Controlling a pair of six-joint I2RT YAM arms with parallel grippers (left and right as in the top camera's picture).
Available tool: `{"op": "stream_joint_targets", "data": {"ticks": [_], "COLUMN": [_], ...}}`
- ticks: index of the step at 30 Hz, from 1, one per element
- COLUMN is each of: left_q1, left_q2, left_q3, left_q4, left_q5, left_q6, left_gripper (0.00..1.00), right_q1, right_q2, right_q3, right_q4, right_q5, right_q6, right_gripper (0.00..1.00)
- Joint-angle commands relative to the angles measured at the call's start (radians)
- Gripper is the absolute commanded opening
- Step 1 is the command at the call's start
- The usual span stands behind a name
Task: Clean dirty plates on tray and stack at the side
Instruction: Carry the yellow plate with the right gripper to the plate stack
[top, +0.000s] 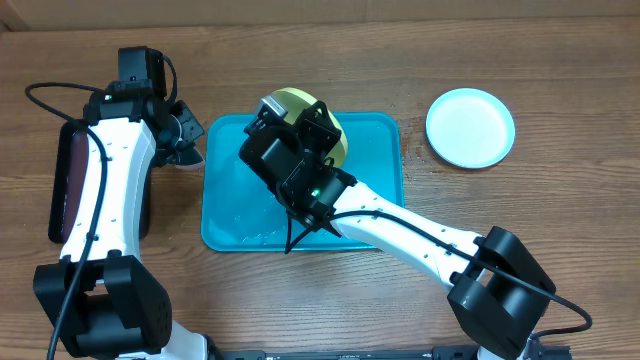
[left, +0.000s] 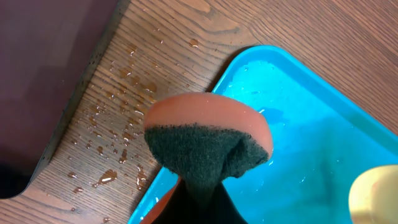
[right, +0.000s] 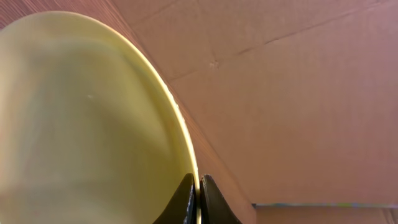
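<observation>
My right gripper carries its plate to the right in the overhead view next. It levels the plate and lowers it onto the pale blue-white plate, since that starts the stack.
My right gripper is shut on the rim of the yellow-green plate and holds it tilted up on edge. In the overhead view this gripper and plate are over the back of the turquoise tray. My left gripper is shut on an orange sponge with a dark green scouring face, at the tray's wet left edge. In the overhead view the left gripper is just left of the tray. A pale blue-white plate lies on the table to the right. A third plate is not in view.
A dark maroon tray lies at the far left under my left arm. Water drops dot the wooden table between it and the turquoise tray. A cardboard wall runs along the back of the table.
</observation>
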Motion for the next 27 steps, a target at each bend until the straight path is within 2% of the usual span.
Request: {"op": "stream_joint_targets", "data": {"ticks": [1,7,11,15,16,18,24,27], "left_q1": [-0.002,-0.002,-0.002,-0.002,-0.002,-0.002,-0.002,-0.002], "left_q2": [0.01,0.01,0.01,0.01,0.01,0.01,0.01,0.01], "left_q3": [-0.003,-0.003,-0.002,-0.003,-0.002,-0.002,-0.002,-0.002], "left_q4": [0.002,0.003,0.003,0.003,0.003,0.0,0.005,0.005], "left_q5": [-0.002,-0.002,-0.002,0.0,0.003,0.006,0.006,0.006], "left_q6": [-0.012,-0.009,-0.002,0.003,0.009,0.01,0.01,0.009], "left_gripper": [0.04,0.04,0.04,0.04,0.04,0.04,0.04,0.04], "right_q1": [-0.003,-0.003,-0.011,-0.057,-0.082,-0.116,-0.157,-0.16], "right_q2": [-0.029,-0.029,-0.029,-0.026,-0.023,-0.023,-0.049,-0.063], "right_q3": [0.023,0.023,0.022,0.021,0.021,0.021,0.022,0.022], "right_q4": [0.019,0.018,-0.009,-0.128,-0.161,-0.195,-0.208,-0.202], "right_q5": [0.031,0.031,0.011,-0.273,-0.37,-0.418,-0.254,-0.27], "right_q6": [-0.029,-0.011,0.124,0.303,0.312,0.33,0.343,0.367], "right_gripper": [0.04,0.04,0.04,0.04,0.04,0.04,0.04,0.04]}}
